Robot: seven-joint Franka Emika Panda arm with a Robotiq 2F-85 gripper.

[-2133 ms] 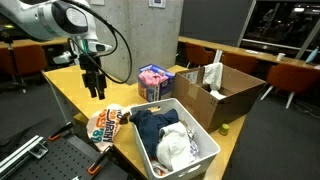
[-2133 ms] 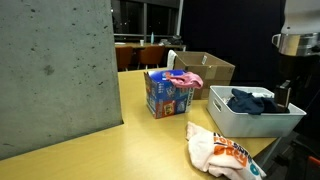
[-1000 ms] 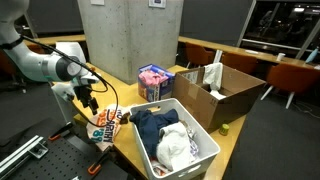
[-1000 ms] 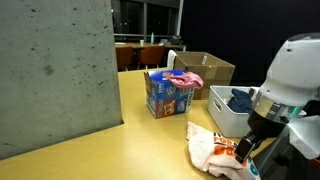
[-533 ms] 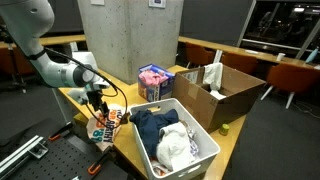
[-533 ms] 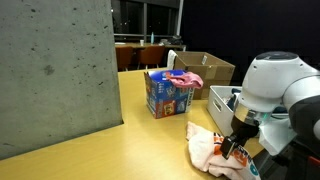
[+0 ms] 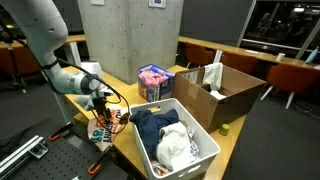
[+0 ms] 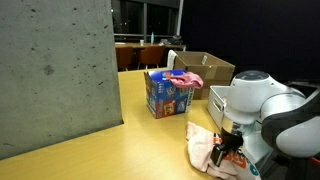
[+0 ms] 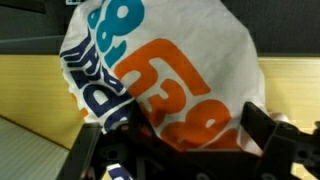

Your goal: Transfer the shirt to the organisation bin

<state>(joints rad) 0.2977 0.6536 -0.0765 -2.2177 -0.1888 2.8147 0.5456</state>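
Observation:
The shirt's cloth already lies between my gripper's two fingers, so next my gripper will stay down on the shirt and bring them together around the orange-printed fold (image 9: pixel 203 126).
The shirt (image 7: pixel 108 122) is a crumpled white garment with orange and blue print. It lies on the yellow table next to the white organisation bin (image 7: pixel 197 125). It also shows in an exterior view (image 8: pixel 203 148) and fills the wrist view (image 9: pixel 160 80). My gripper (image 7: pixel 102 112) is down on the shirt, also seen in an exterior view (image 8: pixel 226 150). In the wrist view the gripper (image 9: pixel 180 150) is open, with one finger on each side of the cloth. The bin (image 8: pixel 214 97) is partly hidden by my arm.
The bin holds dark and white clothes (image 7: pixel 165 135). A colourful carton (image 7: pixel 153 82) (image 8: pixel 165 92) and an open cardboard box (image 7: pixel 225 95) (image 8: pixel 205 67) stand behind it. A concrete pillar (image 7: pixel 130 35) (image 8: pixel 55 75) is at the back. The table edge is close to the shirt.
My arm has swung down from high above the table to the shirt. The open gripper now straddles the cloth. The shirt has not moved.

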